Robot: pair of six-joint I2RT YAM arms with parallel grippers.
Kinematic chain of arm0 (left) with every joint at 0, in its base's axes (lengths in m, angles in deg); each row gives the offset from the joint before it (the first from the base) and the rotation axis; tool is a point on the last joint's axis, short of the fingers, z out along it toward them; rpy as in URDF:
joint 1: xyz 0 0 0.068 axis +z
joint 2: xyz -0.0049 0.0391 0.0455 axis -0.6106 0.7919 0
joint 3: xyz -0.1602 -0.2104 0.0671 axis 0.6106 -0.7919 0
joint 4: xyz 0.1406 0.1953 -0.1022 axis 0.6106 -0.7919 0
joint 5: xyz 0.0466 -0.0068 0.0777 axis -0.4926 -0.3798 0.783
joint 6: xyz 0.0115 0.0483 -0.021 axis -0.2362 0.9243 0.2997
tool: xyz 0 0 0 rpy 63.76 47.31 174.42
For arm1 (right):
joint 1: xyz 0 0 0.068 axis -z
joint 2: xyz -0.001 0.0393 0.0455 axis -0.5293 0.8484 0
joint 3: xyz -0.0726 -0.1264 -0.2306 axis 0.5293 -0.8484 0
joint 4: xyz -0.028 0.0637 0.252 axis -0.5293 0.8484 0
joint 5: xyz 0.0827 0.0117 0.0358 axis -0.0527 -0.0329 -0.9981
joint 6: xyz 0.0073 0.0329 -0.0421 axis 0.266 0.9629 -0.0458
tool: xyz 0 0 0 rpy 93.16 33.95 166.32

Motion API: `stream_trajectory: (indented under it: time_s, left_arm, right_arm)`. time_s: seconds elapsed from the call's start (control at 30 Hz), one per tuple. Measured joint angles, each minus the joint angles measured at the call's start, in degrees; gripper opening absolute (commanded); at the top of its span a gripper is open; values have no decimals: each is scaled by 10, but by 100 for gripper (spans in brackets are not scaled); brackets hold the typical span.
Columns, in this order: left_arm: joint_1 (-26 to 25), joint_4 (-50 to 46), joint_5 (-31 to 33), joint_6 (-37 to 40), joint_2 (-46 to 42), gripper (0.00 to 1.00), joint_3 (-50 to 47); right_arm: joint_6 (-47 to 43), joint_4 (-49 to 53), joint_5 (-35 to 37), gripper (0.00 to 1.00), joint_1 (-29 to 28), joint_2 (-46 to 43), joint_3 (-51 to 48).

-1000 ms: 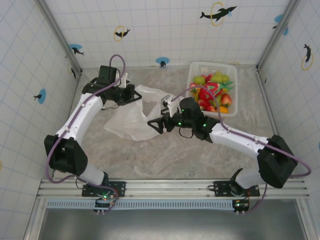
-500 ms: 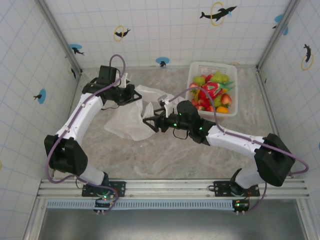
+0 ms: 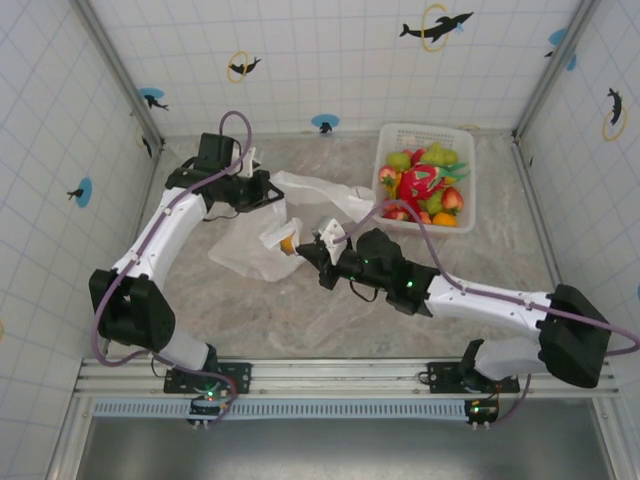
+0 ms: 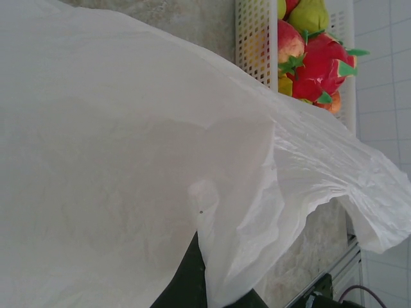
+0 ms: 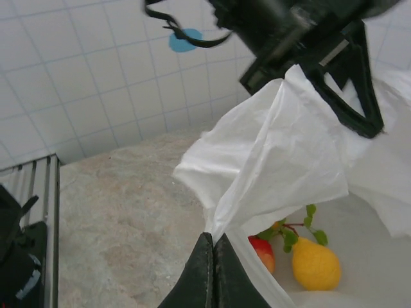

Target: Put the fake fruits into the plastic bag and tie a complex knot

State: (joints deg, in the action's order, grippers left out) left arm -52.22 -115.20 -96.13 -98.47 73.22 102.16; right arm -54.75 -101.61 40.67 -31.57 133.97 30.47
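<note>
My right gripper pulls the bag's near edge back over the bare tabletop toward the bar (image 3: 292,304) (image 5: 131,250) next and then releases it. That edge bunches over the fruits.
The white plastic bag (image 3: 245,252) lies on the table's left middle, its mouth held up between both arms. My left gripper (image 3: 268,192) is shut on the bag's far rim; crinkled plastic (image 4: 128,128) drapes over its dark fingers (image 4: 186,282). My right gripper (image 5: 213,240) is shut on the bag's near rim (image 5: 289,154), and it sits by the bag in the top view (image 3: 303,248). Inside the bag lie a yellow fruit (image 5: 314,263) and a red fruit (image 5: 263,251); an orange spot (image 3: 288,243) shows from above. More fake fruits (image 3: 420,185) fill the basket.
The white lattice basket (image 3: 425,130) stands at the back right, its wall (image 4: 255,32) also in the left wrist view with red and green fruits (image 4: 308,54) above it. Tiled walls close the table on three sides. A metal rail runs along the near edge.
My right arm has risen a little and drawn toward the front, and its gripper now pinches the bag's near rim, lifting it. The bag's mouth has opened and fruit shows inside. The left arm has held still.
</note>
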Motion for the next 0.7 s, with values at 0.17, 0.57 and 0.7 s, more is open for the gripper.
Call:
stream_trajectory:
  time_s: [0.17,0.57,0.7]
  left_arm:
    - [0,3,0,0,0,0,0]
    - [0,6,2,-3,0,0,-3]
    - [-1,6,2,-5,0,0,-3]
  right_arm:
    - [-109,4,10,0,-56,-3,-6]
    - [-281,162,92,0,-153,8,-1]
    - [-289,187,107,5,-153,2,0]
